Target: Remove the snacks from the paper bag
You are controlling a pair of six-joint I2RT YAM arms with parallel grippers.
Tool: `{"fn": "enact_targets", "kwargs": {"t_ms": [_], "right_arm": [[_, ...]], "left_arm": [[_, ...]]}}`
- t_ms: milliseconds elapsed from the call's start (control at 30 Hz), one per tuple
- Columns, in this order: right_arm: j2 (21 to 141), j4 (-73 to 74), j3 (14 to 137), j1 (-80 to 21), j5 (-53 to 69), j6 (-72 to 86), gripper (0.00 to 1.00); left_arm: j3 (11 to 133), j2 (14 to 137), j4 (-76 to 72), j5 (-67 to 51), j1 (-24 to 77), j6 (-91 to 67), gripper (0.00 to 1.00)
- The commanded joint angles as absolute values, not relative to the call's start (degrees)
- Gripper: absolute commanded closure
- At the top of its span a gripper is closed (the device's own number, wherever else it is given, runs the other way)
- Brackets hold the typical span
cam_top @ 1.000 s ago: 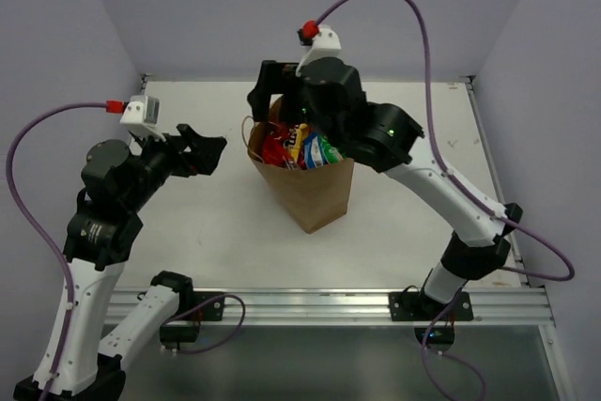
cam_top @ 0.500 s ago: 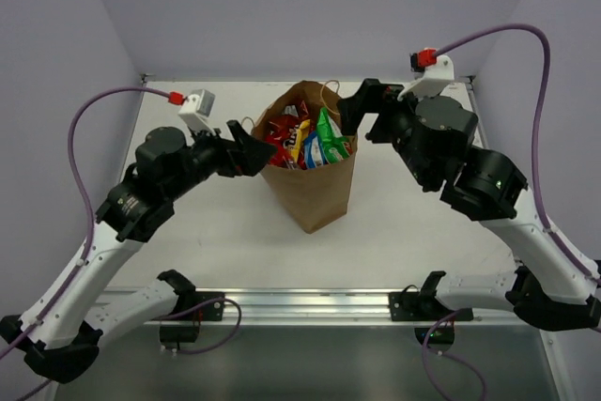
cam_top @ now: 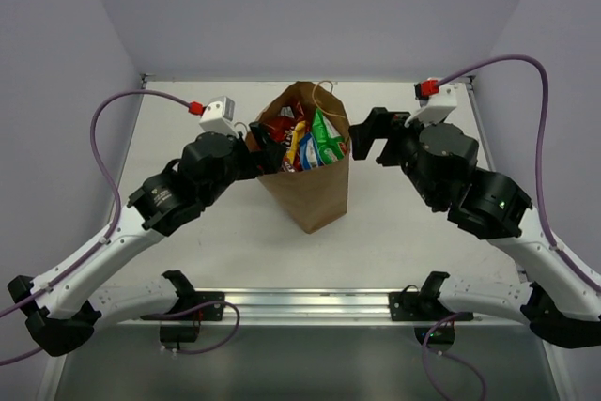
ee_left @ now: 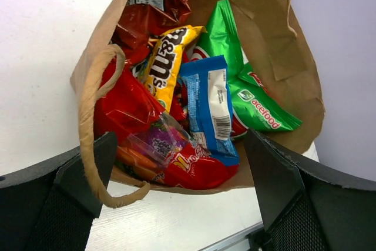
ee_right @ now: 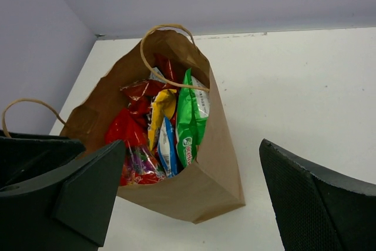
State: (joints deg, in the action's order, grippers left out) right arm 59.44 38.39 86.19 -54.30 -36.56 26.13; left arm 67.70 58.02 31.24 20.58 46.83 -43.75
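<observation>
I will next move my left gripper so that the paper handle is between its fingers, then lower it and close it on the handle.
The brown paper bag (cam_top: 315, 190) stands upright and open in the middle of the table, full of snacks (cam_top: 305, 143). My left gripper (cam_top: 268, 149) is open at the bag's left rim. In the left wrist view it (ee_left: 182, 198) straddles the near rim, above a red packet (ee_left: 188, 166), a blue one (ee_left: 211, 104), a yellow one (ee_left: 164, 66) and a green one (ee_left: 247, 92). A paper handle (ee_left: 94, 121) loops by the left finger. My right gripper (cam_top: 368, 136) is open and empty beside the bag's right rim. In the right wrist view it (ee_right: 197, 204) frames the bag (ee_right: 217, 168).
The white table (cam_top: 188, 232) is walled by pale purple panels at the back and both sides. An aluminium rail (cam_top: 300, 305) runs along the near edge by the arm bases. Purple cables arc over both arms.
My left arm has swung right until its gripper reached the bag's left rim. My right arm has pulled back from over the bag to its right side.
</observation>
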Motion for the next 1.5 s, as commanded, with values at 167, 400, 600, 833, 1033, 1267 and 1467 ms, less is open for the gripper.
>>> {"fn": "enact_targets", "kwargs": {"t_ms": [167,400,600,833,1033,1267,1467], "right_arm": [[56.95,36.47,81.65,-53.7,-35.34,27.33,0.01],[55.2,36.3,79.46,-53.26,-34.37,27.07,0.01],[53.18,36.04,77.52,-53.0,-34.28,26.98,0.01],[51.07,34.81,74.36,-52.91,-33.22,27.25,0.01],[51.15,34.72,73.57,-52.82,-31.99,26.98,0.01],[50.27,34.63,72.77,-52.82,-30.5,25.67,0.01],[51.24,36.21,73.74,-52.82,-27.6,22.95,0.03]], "left_arm": [[72.76,56.69,33.75,29.09,47.72,-45.62,0.0],[77.26,59.15,36.21,27.51,47.72,-45.61,0.0],[76.2,61.95,41.3,29.0,47.72,-49.12,0.0],[77.43,63.19,48.25,34.28,47.64,-51.59,0.0],[74.97,66.53,44.57,32.7,47.64,-51.85,0.18],[75.15,69.17,42.1,34.1,47.64,-52.38,0.52],[75.76,70.05,42.63,35.16,46.94,-51.86,1.0]]}}
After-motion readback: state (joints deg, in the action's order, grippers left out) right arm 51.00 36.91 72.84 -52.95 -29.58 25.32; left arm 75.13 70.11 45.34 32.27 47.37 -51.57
